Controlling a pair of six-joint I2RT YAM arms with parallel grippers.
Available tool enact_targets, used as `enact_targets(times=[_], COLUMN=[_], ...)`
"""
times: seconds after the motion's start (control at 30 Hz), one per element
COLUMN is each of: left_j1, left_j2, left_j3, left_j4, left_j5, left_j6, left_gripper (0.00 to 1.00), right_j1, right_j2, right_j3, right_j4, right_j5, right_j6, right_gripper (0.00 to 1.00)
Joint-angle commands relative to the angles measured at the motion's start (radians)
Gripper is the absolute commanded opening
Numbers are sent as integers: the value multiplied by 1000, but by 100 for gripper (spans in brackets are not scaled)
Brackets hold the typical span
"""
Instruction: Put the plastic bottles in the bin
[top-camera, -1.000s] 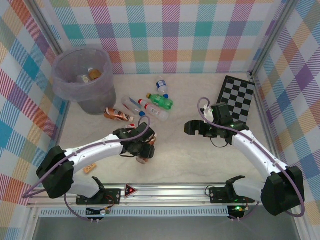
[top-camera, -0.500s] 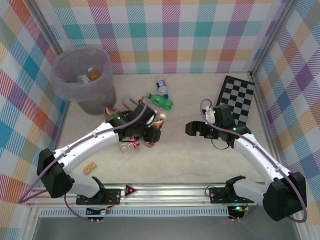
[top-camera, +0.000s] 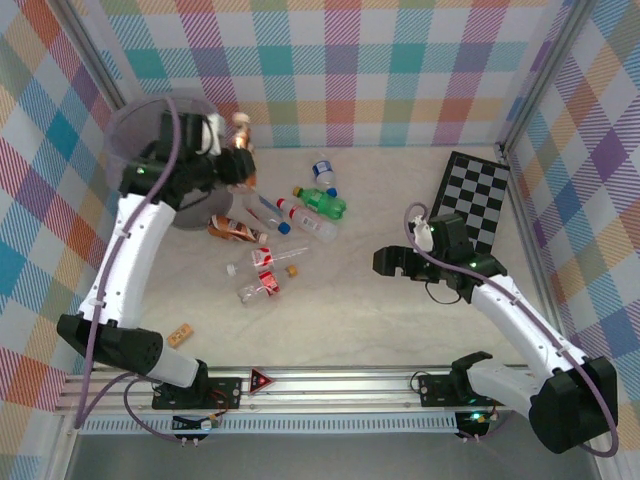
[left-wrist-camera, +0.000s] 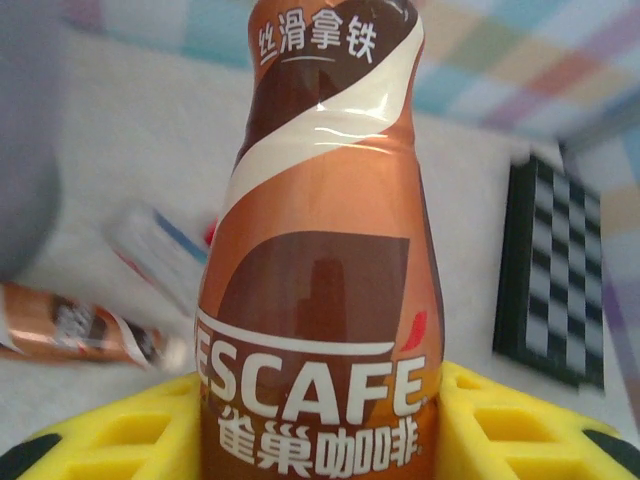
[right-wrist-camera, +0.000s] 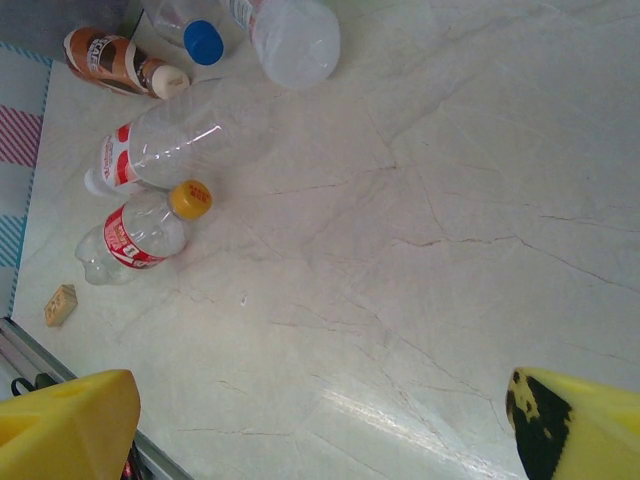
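Note:
The Nescafe bottle is outside the bin's rim, so my left gripper will first swing it over the bin's opening, then lower to release it into the bin.
My left gripper is shut on an amber-brown Nescafe bottle, held up at the right rim of the grey-lavender bin. In the left wrist view that bottle stands upright between my yellow fingers. On the table lie a brown bottle, a blue-capped clear one, a green one, a small clear one and two red-white labelled ones. My right gripper hangs open over bare table, with the red-labelled bottles far to its left.
A black-and-white checkerboard lies at the back right, behind the right arm. A small tan block sits near the front left. Checked walls close in the table on three sides; my left arm reaches over the bin's mouth.
My left arm has swung from the middle of the table up and back to the bin, carrying the brown bottle. The right arm has hardly moved.

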Motion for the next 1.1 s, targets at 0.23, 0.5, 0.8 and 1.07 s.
enact_targets(times=[0.23,0.5,0.8,1.07], left_j1=[307,396,395,395], left_j2=[266,512,571,535], left_j3=[410,648,569,433], left_j4=[-106,-206,-249,-205], left_j5=[19,-155,-305,-331], left_j6=[-106,-161,-71,-4], left_gripper=[0,0,4,40], right_j1=[-7,-6,-7,-7], right_j2=[-79,-120,-153,-123], right_j3=[-51,-78,-109,-112], right_j4=[-20,-38,-45,-17], right_j5=[-3,1,16,9], right_j6=[21,21,21,21], right_gripper=[94,94,94,94])
